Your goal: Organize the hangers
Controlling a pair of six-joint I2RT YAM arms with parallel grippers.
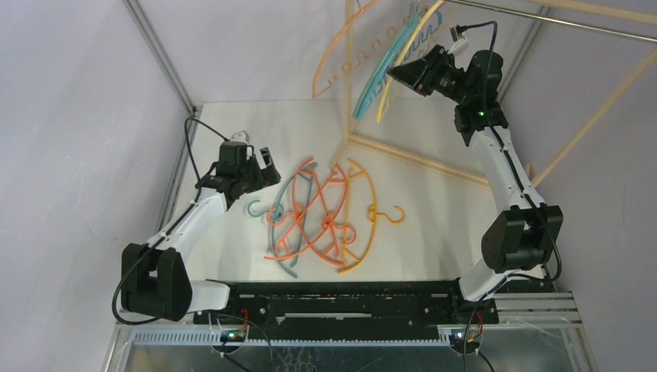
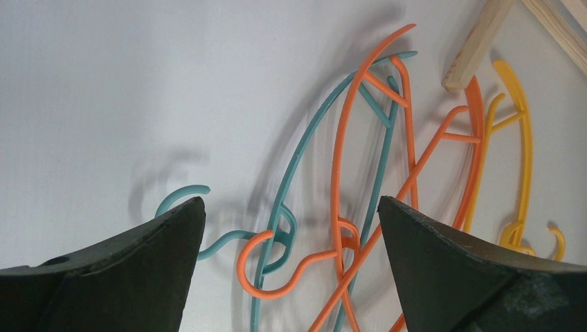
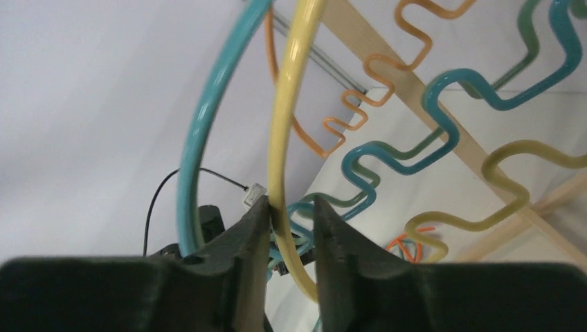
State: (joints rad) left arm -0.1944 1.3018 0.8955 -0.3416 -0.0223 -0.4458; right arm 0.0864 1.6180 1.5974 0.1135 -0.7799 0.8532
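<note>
Next, my left gripper moves to the right in the top view, back and down onto the near crossing of orange bars. These bars lie over the teal hanger.
Four hangers hang from the rack at the top: a peach one (image 1: 341, 46), two teal ones and a yellow one (image 1: 407, 58). My right gripper (image 1: 395, 74) is up at them. In the right wrist view its jaws (image 3: 291, 204) stand slightly apart around the yellow hanger's bar (image 3: 287, 104), which touches one finger only, with the teal hanger (image 3: 208, 104) just beside. On the table lies a tangle of orange (image 1: 310, 209), teal (image 1: 283, 205) and yellow (image 1: 370, 205) hangers. My left gripper (image 1: 267, 167) hovers open over its left edge, above an orange hook (image 2: 266, 266).
Pale wooden rack poles run across the table (image 1: 411, 159) and slant up at the right (image 1: 596, 116). One pole's end (image 2: 477, 45) rests by the pile. A metal frame bar (image 1: 542, 19) crosses the top right.
</note>
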